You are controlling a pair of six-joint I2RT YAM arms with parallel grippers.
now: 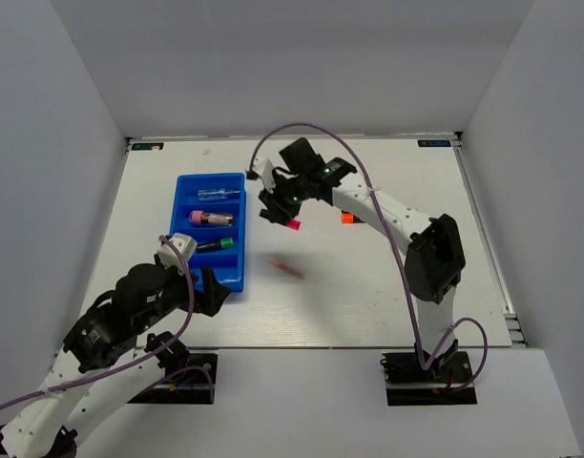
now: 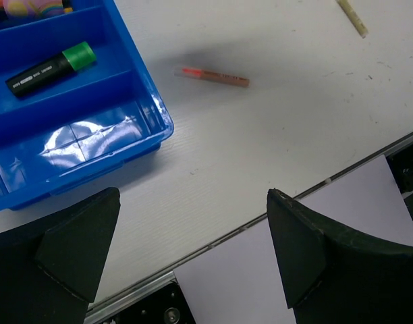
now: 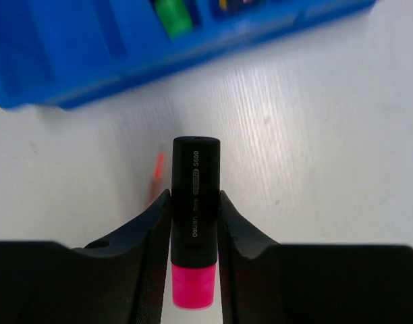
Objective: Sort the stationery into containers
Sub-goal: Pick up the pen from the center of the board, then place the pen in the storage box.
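The robot's right hand has to carry the pink-capped black highlighter across and down next, over the green-capped highlighter's section in the blue tray (image 1: 184, 229).
The blue tray (image 1: 184, 229) lies left of centre. It holds a clear-blue tube (image 1: 219, 194), a pink-orange tube (image 1: 208, 218) and a green-capped highlighter (image 1: 216, 244). My right gripper (image 1: 281, 215) is shut on a pink-capped black highlighter (image 3: 195, 175) and holds it above the table, just right of the tray (image 3: 92, 61). A thin pink stick (image 1: 285, 267) lies on the table below it. My left gripper (image 2: 189, 250) is open and empty at the tray's near right corner (image 2: 152, 128). Its view also shows the green-capped highlighter (image 2: 51, 67), the pink stick (image 2: 213, 76) and a pale-yellow stick (image 2: 353, 17).
A small orange item (image 1: 346, 218) lies behind the right arm's forearm. White walls close the table in at the back and both sides. The table's near edge (image 2: 274, 209) runs under my left gripper.
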